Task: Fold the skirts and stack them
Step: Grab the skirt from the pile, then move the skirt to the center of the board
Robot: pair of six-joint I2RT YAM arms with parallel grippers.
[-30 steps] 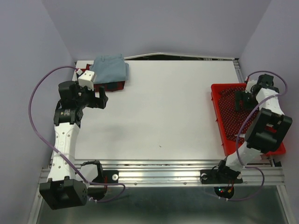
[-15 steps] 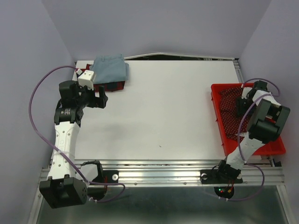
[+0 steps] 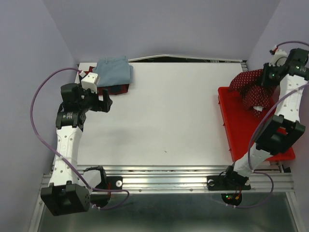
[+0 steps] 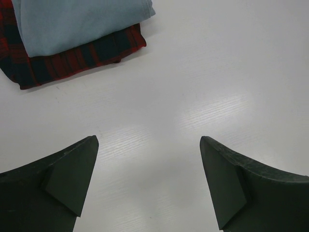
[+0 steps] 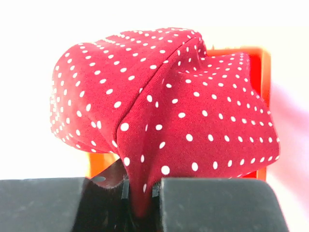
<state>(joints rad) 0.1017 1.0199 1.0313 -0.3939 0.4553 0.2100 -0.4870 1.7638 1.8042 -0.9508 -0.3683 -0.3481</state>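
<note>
The right gripper swings from above the red tray toward the stack next. It then goes down over the white table between them, bare for the bunched skirt.
The dark red dotted skirt [image 3: 251, 89] [image 5: 164, 111] hangs bunched above the red tray [image 3: 231, 130], pinched between the jaws of my right gripper [image 3: 267, 77] [image 5: 141, 193], which is shut on a fold of it. At the table's far left corner the pale blue skirt [image 3: 115, 70] [image 4: 72, 24] lies folded on top of the folded plaid skirt [image 3: 118, 89] [image 4: 67, 60]. My left gripper [image 3: 102, 101] [image 4: 147, 159] hovers wide open over bare table just in front of that stack, nothing between its fingers.
The red tray's rim [image 5: 248, 50] shows behind the lifted cloth in the right wrist view. White table surface [image 3: 164, 116] stretches between the stack and the tray. Purple cables loop beside both arms.
The right gripper has shut on the dotted skirt in the tray and lifted it up and toward the far right. The left arm has stayed still.
</note>
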